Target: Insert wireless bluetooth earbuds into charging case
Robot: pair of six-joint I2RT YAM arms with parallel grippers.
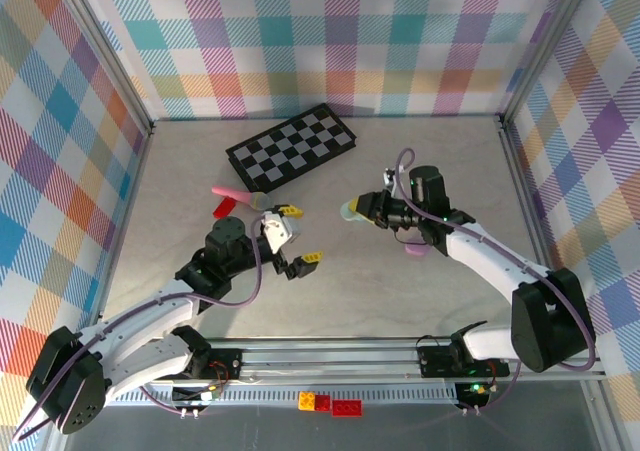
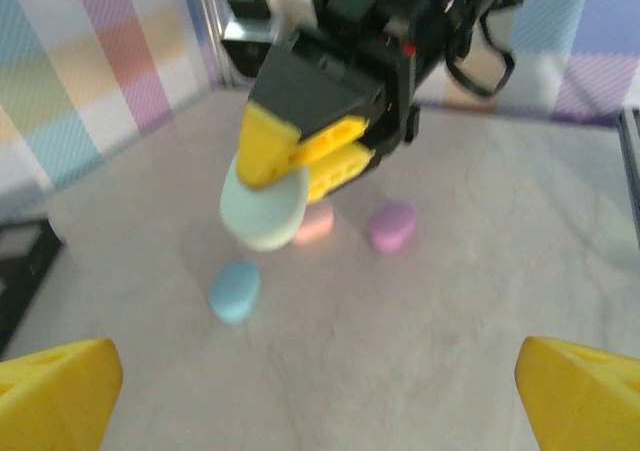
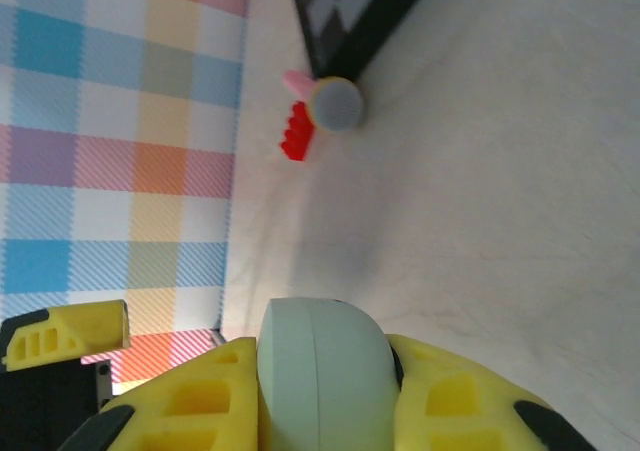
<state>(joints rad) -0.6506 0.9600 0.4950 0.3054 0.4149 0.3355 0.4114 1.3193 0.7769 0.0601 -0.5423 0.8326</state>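
My right gripper comes down and draws back toward my base next, onto the bare tabletop (image 1: 362, 257) beside the blue case. It goes there because that spot is clear of other cases.
My right gripper (image 1: 352, 211) is shut on a pale green egg-shaped object (image 3: 320, 371), held in the air between its yellow fingers (image 3: 200, 401). The left wrist view shows that same green egg-shaped object (image 2: 262, 209) hanging above the table. Below it lie a blue case (image 2: 235, 289), a pink case (image 2: 315, 223) and a purple case (image 2: 392, 225); the purple case (image 1: 416, 253) sits beside the right arm. My left gripper (image 1: 300, 236) stands wide open and empty, facing the right gripper, its fingertips (image 2: 60, 391) at the bottom corners. The tiny earbuds are out of view.
A folded checkerboard (image 1: 290, 149) lies at the back. A red toy brick (image 1: 226, 206) and a pink piece (image 1: 228, 190) lie left of centre, next to a grey round object (image 3: 337, 103). Loose bricks (image 1: 330, 404) rest on the front rail. Checked walls enclose the table.
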